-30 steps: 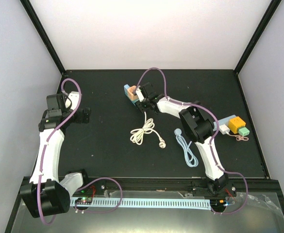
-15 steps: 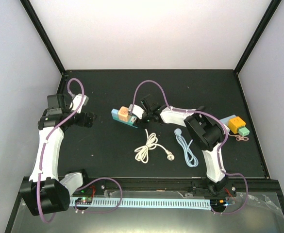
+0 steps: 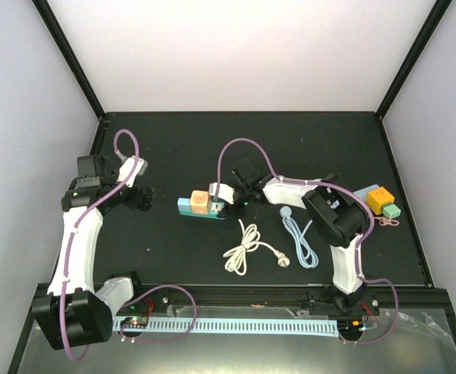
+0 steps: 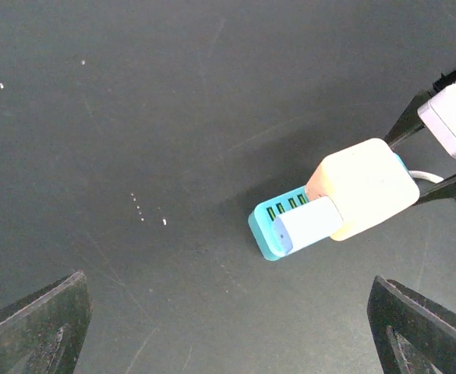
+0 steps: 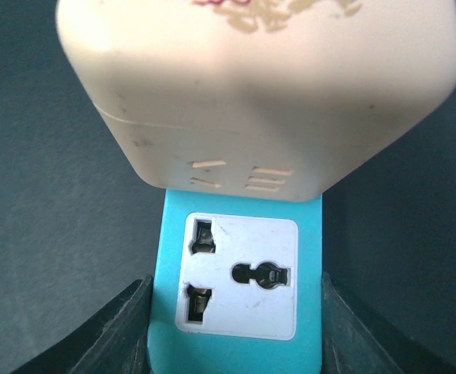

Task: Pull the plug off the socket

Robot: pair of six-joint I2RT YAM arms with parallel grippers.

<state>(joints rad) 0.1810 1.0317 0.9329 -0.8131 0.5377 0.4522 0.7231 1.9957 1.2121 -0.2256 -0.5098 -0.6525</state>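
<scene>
My right gripper draws the socket strip back toward the base next, onto the bare tabletop at the strip's near side. There is room there to release the strip's end.
A blue socket strip (image 3: 187, 208) lies on the black table with a peach-cream cube plug (image 3: 200, 200) seated in it. My right gripper (image 3: 226, 201) is shut on the strip's right end. In the right wrist view, both fingers (image 5: 126, 327) press the blue sides of the socket strip (image 5: 239, 269), and the plug (image 5: 259, 86) sits just beyond an empty outlet. My left gripper (image 3: 139, 199) is open and empty, left of the strip and apart from it. In the left wrist view, the strip (image 4: 268, 226) and plug (image 4: 364, 187) lie ahead to the right.
A coiled white cable (image 3: 247, 248) lies on the near side of the strip. A light blue cable (image 3: 299, 238) lies to its right. Yellow (image 3: 380, 199) and green (image 3: 391, 210) adapters sit at the right edge. Black frame rails border the table.
My right gripper has dragged the strip with its plug left and toward the near edge. The white cable has followed. My left gripper has moved right, toward the strip.
</scene>
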